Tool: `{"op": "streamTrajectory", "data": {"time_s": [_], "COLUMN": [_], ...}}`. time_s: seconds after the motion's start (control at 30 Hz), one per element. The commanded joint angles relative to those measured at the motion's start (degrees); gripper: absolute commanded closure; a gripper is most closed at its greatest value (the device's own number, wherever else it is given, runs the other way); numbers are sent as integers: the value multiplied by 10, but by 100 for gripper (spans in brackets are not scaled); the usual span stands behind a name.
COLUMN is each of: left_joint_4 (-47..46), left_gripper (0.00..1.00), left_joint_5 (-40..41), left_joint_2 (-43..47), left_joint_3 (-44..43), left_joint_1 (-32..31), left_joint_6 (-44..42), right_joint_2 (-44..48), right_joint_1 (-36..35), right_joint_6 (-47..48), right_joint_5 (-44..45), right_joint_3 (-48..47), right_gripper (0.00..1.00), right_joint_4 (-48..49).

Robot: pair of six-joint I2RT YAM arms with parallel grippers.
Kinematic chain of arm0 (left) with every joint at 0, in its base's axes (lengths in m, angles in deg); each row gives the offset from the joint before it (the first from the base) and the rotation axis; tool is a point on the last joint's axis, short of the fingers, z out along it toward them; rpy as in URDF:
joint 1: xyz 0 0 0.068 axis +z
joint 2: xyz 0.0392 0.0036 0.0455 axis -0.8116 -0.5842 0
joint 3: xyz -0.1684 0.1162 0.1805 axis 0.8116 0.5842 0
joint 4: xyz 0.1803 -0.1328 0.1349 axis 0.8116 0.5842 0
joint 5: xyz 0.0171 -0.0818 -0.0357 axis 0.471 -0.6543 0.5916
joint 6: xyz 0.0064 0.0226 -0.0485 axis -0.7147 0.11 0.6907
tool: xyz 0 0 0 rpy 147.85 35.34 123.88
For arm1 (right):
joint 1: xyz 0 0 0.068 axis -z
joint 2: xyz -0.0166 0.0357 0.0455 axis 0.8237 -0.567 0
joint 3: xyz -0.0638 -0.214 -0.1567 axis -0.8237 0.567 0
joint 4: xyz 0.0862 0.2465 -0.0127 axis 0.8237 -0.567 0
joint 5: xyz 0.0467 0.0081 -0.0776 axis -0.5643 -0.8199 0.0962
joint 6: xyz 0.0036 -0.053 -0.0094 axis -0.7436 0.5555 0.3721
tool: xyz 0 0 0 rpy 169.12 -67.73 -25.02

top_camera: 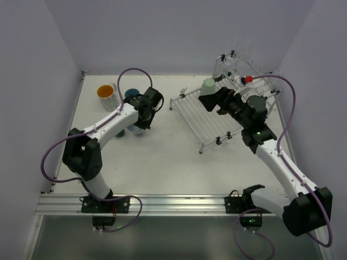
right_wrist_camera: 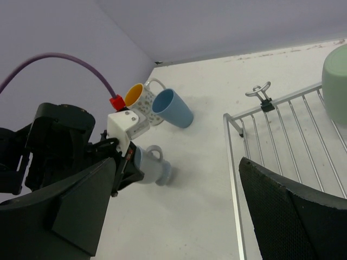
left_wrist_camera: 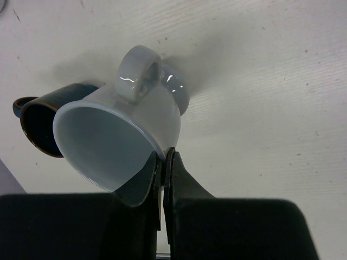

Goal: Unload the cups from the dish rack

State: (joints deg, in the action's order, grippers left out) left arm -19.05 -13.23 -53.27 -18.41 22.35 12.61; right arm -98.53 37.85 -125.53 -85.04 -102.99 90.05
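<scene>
I will move my left gripper slightly outward and down next and then open it off the light blue mug's rim, because the mug's bottom is still a little above the table.
My left gripper [left_wrist_camera: 164,158] is shut on the rim of a light blue mug [left_wrist_camera: 116,135], holding it tilted with its base at or just above the table; both show in the top view, gripper [top_camera: 142,121] and mug [top_camera: 136,131]. A dark blue mug [left_wrist_camera: 39,122] stands just left of it. My right gripper [right_wrist_camera: 179,216] is open and empty over the back-left part of the dish rack [top_camera: 209,120], just short of a pale green cup [top_camera: 209,85] standing upside down on the rack [right_wrist_camera: 282,135]. Clear glasses [top_camera: 245,50] sit on the raised back.
A white mug with an orange inside [top_camera: 107,95] and a blue cup [top_camera: 132,95] rest on the table at the back left, near the wall. The rack fills the right side, with black clips [right_wrist_camera: 262,93] on its rim.
</scene>
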Motion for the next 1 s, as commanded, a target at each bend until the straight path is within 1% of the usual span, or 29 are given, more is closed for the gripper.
{"op": "streamTrajectory", "data": {"time_s": [0.0,0.27,0.33,0.37,0.43,0.5,0.6,0.67,0.7,0.77,0.87,0.93,0.97], "left_joint_4": [-3,-2,6,5,4,5,10,10,10,8,5,1,-1], "left_gripper": [100,100,98,95,92,87,75,71,65,57,49,46,42], "left_joint_5": [59,69,66,66,73,78,81,85,86,89,89,90,93], "left_joint_2": [-15,-63,-77,-78,-85,-91,-99,-101,-101,-99,-93,-90,-88], "left_joint_3": [-54,-86,-93,-94,-96,-101,-108,-107,-106,-102,-101,-100,-100], "left_joint_1": [0,-1,-1,-1,-1,-1,-1,-1,-1,-1,-1,-1,-1], "left_joint_6": [-19,-27,-29,-30,-32,-33,-34,-34,-34,-34,-34,-33,-31], "right_joint_2": [-8,-16,-17,-18,-19,-18,-11,-8,-7,-7,-8,-12,-18], "right_joint_1": [1,1,1,1,1,2,1,1,1,1,1,1,1], "right_joint_6": [17,20,16,16,16,17,17,17,17,18,23,28,30], "right_joint_5": [0,-1,-5,-6,-7,-5,-1,0,-1,-1,6,15,19], "right_joint_3": [-31,-36,-37,-38,-41,-43,-39,-35,-35,-37,-38,-39,-42], "right_gripper": [1,1,1,1,1,1,1,1,1,1,1,1,1], "right_joint_4": [-5,-6,-5,-5,-8,-11,-11,-9,-8,-12,-15,-21,-23]}}
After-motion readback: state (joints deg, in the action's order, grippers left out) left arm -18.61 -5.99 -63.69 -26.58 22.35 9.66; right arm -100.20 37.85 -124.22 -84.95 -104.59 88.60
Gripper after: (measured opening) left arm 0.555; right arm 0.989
